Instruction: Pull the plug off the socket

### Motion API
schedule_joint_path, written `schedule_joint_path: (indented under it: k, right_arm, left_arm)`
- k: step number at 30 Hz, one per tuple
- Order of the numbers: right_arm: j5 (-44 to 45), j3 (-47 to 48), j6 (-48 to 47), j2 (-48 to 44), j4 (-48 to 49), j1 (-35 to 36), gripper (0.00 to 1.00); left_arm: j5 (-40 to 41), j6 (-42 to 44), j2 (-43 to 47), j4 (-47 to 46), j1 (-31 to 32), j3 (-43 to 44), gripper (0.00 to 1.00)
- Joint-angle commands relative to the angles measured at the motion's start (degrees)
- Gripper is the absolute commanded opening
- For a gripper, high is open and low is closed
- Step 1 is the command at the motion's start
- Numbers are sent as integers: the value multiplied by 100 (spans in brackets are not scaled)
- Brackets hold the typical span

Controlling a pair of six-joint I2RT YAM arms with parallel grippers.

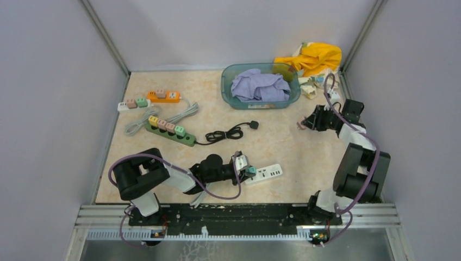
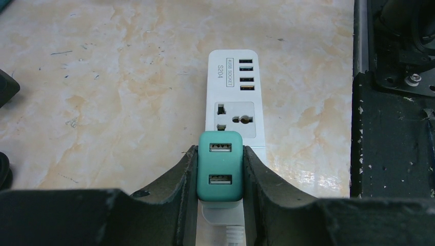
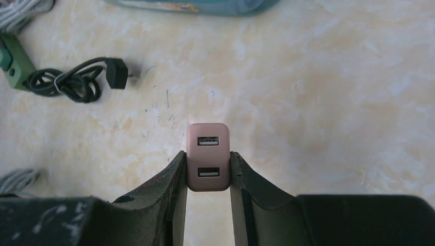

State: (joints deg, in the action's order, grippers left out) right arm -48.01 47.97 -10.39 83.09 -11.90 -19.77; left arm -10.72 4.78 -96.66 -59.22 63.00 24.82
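I will move my right gripper outward and down to bare table by the basin's near corner to release the pink plug.
A teal two-port USB plug stands on the near end of the white socket strip, over its cord end. My left gripper is shut on the plug's two sides. Whether its pins sit in the strip is hidden. From above, the same plug and strip lie near the front middle of the table, at the tip of the left gripper. My right gripper is shut on a pink USB plug, held over bare table at the right.
A green strip carrying several plugs, an orange strip and a small white strip lie at the back left. A coiled black cord lies mid-table. A teal basin with purple cloth, yellow cloth and a patterned cloth sit at the back right.
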Motion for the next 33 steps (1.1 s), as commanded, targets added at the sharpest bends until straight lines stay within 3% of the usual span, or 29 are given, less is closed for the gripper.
schedule_joint_path:
  k: [1,6,15,20,28,33]
  right_arm:
    - [454,667,1337,615,999,8,3]
    - [712,1312,2722,2027,1616,8,7]
    - [722,2350,2962,3041,1441,27,35]
    - [929,2365,2774,3066,1224,22,56]
    - [1206,2136,2090,2464,689,-15,78]
    - [1184,1752,1242,1704,201,-18,83]
  left_arm:
    - [180,-100,-119,548,1,-253,0]
    - [211,-105,-30,450,-3,-382,0]
    - [291,-128,-12,363,1,-441,0]
    - [284,-110,-37,431,1,-381,1]
    - [308,-117,16,433,1,-408,4]
    - [275,-111,32,470,1,-374,21]
